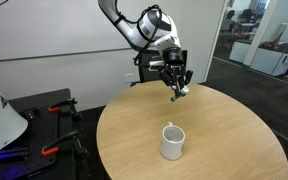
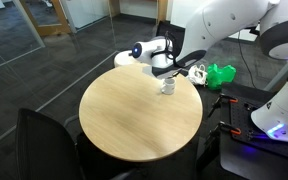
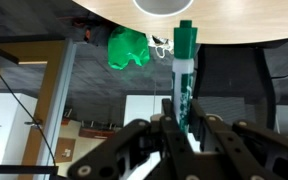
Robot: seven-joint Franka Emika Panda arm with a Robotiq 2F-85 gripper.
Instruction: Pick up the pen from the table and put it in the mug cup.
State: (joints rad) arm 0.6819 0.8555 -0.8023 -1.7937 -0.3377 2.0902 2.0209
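I should move my gripper down and across, over the opening of the white mug point(image 1: 172, 132), and release the green pen point(image 1: 180, 93) there, because the pen still hangs short of the mug.
My gripper point(image 1: 177, 82) is shut on the slim green pen point(image 1: 180, 93) and holds it in the air above the far side of the round tan table point(image 1: 224, 130). The white mug cup point(image 1: 172, 141) stands upright on the table, nearer the front edge and apart from the pen. In an exterior view the gripper point(image 2: 176, 67) hovers just above and behind the mug point(image 2: 168, 86). The wrist view is upside down. It shows the pen point(image 3: 184, 60) between the fingers point(image 3: 182, 125), its tip pointing toward the mug's rim point(image 3: 162, 5) and the table's edge point(image 3: 94, 10).
A black chair point(image 1: 149, 62) stands behind the table. A crumpled green object point(image 2: 220, 74) lies beyond the table's edge and also shows in the wrist view point(image 3: 127, 48). A white machine with red clamps point(image 1: 4, 125) sits beside the table. Another chair point(image 2: 44, 140) stands close by.
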